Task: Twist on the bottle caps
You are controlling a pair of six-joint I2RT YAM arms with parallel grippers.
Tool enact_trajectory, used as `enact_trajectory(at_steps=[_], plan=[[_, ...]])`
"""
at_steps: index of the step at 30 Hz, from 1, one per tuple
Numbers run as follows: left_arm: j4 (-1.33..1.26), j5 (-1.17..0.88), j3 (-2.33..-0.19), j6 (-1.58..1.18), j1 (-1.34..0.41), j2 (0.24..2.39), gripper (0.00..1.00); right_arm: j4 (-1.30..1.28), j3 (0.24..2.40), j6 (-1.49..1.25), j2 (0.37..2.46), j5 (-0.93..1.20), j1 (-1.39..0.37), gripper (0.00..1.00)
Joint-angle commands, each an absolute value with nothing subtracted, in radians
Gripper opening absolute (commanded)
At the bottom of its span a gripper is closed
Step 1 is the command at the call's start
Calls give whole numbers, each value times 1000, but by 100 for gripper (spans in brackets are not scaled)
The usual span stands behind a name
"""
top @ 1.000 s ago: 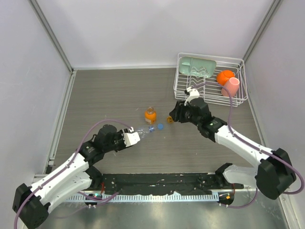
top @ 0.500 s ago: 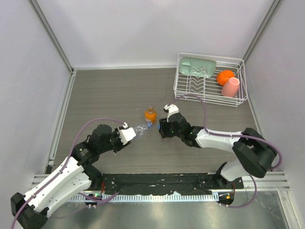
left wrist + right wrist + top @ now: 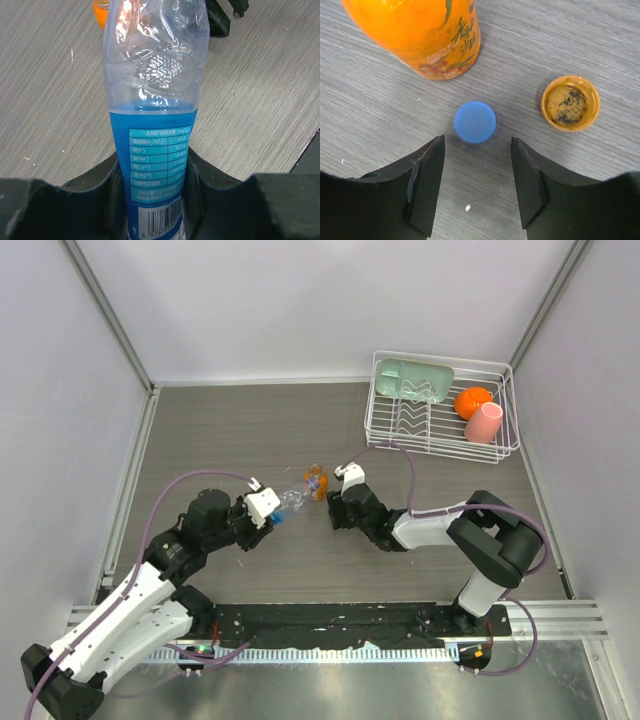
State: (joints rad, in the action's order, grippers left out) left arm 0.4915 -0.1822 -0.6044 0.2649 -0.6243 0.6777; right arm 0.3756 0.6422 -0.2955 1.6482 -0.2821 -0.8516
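Next, my right gripper will advance a little onto the blue cap [image 3: 475, 121] until its open fingers straddle the cap's sides, since the cap still sits just beyond the fingers.
My left gripper [image 3: 266, 508] is shut on the clear bottle with the blue label [image 3: 291, 499]. The left wrist view shows my left gripper [image 3: 152, 200] clamping the label of that bottle [image 3: 152, 145], which is crumpled and points away toward the squat orange bottle [image 3: 100, 7]. The orange bottle [image 3: 317, 482] stands on the table. My right gripper [image 3: 477, 145] is open just short of the blue cap [image 3: 475, 121]. The orange-amber cap [image 3: 570, 102] lies upside down to its right, with the orange bottle [image 3: 420, 35] behind. In the top view my right gripper [image 3: 338, 510] hides both caps.
A white wire dish rack [image 3: 385, 425] stands at the back right with a green tray [image 3: 412, 378], an orange cup [image 3: 472, 400] and a pink cup [image 3: 486, 422] in it. Grey side walls close in the wooden table [image 3: 220, 440].
My right gripper swung left from near the rack and came down over the two caps. My left gripper lifted the clear bottle, its neck still near the orange bottle.
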Motion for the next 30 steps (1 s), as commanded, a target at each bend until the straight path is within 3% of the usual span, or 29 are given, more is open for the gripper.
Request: enact_trajectory(at_steps=[1,9,21,30], plan=[[476,-222,-653,221,-604,684,0,456,652,-278,1706,-345,-865,60],[477,-224,-650,213,-597,684,0,492,661,-279,1749,-379,-868,52],[472,-221,-647,207,-586,676,0,422,660,-268,1697,-388,-891,30],[321,-251,-635,107,-578,614,0,-41,839,-270,1211,-270,-887,28]])
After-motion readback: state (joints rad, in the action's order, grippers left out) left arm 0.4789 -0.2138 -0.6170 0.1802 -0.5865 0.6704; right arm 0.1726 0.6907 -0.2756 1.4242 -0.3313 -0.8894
